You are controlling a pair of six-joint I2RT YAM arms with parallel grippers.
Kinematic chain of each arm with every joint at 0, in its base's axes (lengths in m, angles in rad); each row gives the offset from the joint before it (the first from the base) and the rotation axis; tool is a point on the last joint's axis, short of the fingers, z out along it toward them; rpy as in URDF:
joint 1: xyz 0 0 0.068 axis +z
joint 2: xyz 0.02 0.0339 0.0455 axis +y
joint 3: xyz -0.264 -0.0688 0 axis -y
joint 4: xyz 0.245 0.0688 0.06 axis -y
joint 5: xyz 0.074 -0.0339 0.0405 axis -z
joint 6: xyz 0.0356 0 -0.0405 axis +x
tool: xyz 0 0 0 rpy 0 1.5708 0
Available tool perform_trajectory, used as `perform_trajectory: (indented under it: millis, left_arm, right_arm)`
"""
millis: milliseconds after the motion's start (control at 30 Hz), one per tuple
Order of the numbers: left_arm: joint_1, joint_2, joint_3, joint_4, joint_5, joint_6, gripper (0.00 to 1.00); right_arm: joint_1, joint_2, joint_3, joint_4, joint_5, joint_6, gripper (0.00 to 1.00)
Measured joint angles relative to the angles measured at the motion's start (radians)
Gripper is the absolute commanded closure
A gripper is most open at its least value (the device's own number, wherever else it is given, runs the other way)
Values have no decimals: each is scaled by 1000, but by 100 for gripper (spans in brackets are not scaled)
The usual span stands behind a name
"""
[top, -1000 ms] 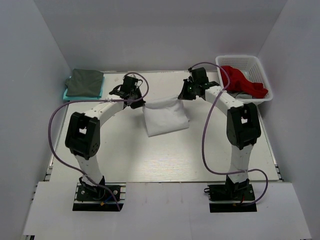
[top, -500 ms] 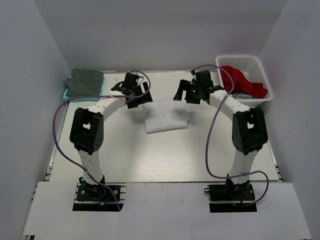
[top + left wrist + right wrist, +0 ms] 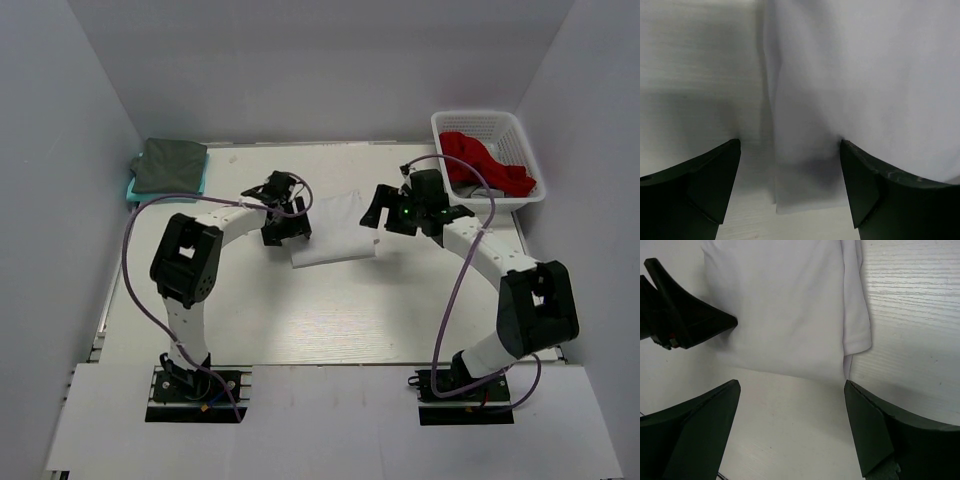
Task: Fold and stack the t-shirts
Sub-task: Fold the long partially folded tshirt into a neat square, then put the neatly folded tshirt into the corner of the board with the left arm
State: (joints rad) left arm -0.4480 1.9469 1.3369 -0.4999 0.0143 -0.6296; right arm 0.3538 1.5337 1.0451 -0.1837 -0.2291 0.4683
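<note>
The white t-shirt's side edge (image 3: 776,97) runs between my left gripper's open fingers, so I need to move outward along it and close beyond the t-shirt's near corner.
A folded white t-shirt (image 3: 335,232) lies flat on the table's middle. My left gripper (image 3: 288,228) stands open at its left edge, and my right gripper (image 3: 378,212) stands open at its right edge; neither holds anything. In the left wrist view the white t-shirt (image 3: 865,75) fills the right side, its corner lying between the open fingers (image 3: 707,185). The right wrist view shows the white t-shirt (image 3: 790,305) ahead of my open right gripper (image 3: 792,432), with bare table between the jaws. A dark grey-green t-shirt (image 3: 170,163) lies folded on a teal one (image 3: 134,187) at the back left.
A white lattice basket (image 3: 520,135) at the back right holds red cloth (image 3: 485,162) over something grey. One finger of the left gripper (image 3: 687,320) shows at the left of the right wrist view. White walls enclose the table on three sides.
Both grippers opened and let go of the white t-shirt, which dropped flat onto the table. Both arms then moved nearer beside it, the left one lower and the right one slightly higher.
</note>
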Motion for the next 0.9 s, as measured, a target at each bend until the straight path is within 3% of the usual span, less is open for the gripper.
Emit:
perform_trajectory:
  millis: [233, 333, 367, 567, 633, 667, 900]
  left_arm:
    - [-79, 106, 137, -92, -188, -52, 18]
    - [-85, 143, 188, -123, -235, -64, 34]
    - [-85, 152, 200, -129, -248, -69, 43]
    - [-84, 187, 241, -116, -262, -80, 73]
    - [-85, 209, 280, -125, -268, -74, 95]
    - [-85, 223, 303, -132, -282, -68, 100]
    - [-70, 286, 412, -185, -492, 94, 100]
  right_arm:
    - [0, -114, -43, 0, 54, 2, 10]
    - [0, -163, -71, -2, 72, 1, 10]
    - [0, -176, -79, -3, 79, 1, 10]
    - [0, -225, -98, -14, 121, -3, 10]
    - [-1, -232, -99, -19, 129, -5, 10]
    - [-1, -233, -99, -21, 133, -6, 10]
    - [0, -233, -109, -27, 150, -17, 10]
